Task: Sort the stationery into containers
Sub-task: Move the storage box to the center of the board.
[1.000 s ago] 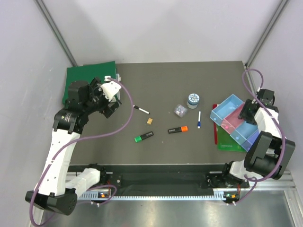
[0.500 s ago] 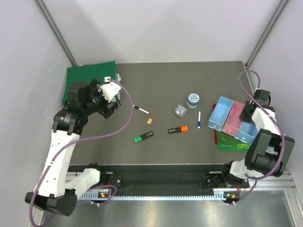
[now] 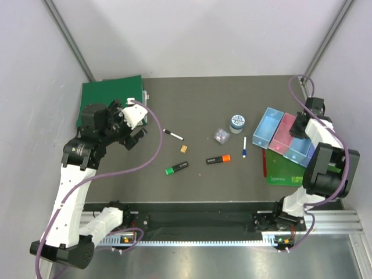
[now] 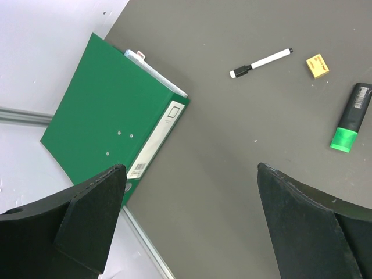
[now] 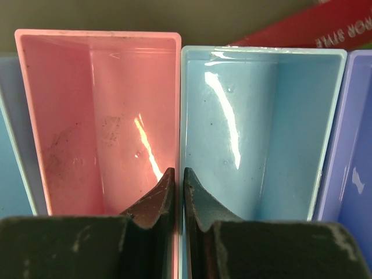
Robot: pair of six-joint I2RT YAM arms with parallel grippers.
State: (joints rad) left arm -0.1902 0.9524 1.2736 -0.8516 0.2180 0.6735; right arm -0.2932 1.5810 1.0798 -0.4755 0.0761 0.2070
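Observation:
My right gripper should next move outward and to the left in the top view and let go of the trays beyond the round tin, since the tabletop is bare there.
The four joined trays sit at the right, partly on a green red-edged board. My right gripper is shut on the wall between the pink tray and the light blue tray; all trays look empty. On the table lie a black-white marker, tan block, green-capped highlighter, orange-capped highlighter, clear clip box, round tin and blue-white pen. My left gripper is open and empty, above the table left of the marker.
A large green folder lies at the back left; it also shows in the left wrist view. The table's left edge and the white wall are close to my left gripper. The purple-blue tray is the row's right end.
My right gripper has pulled and turned the tray row toward the back left, partly off the green board. My left gripper has shifted slightly, staying open.

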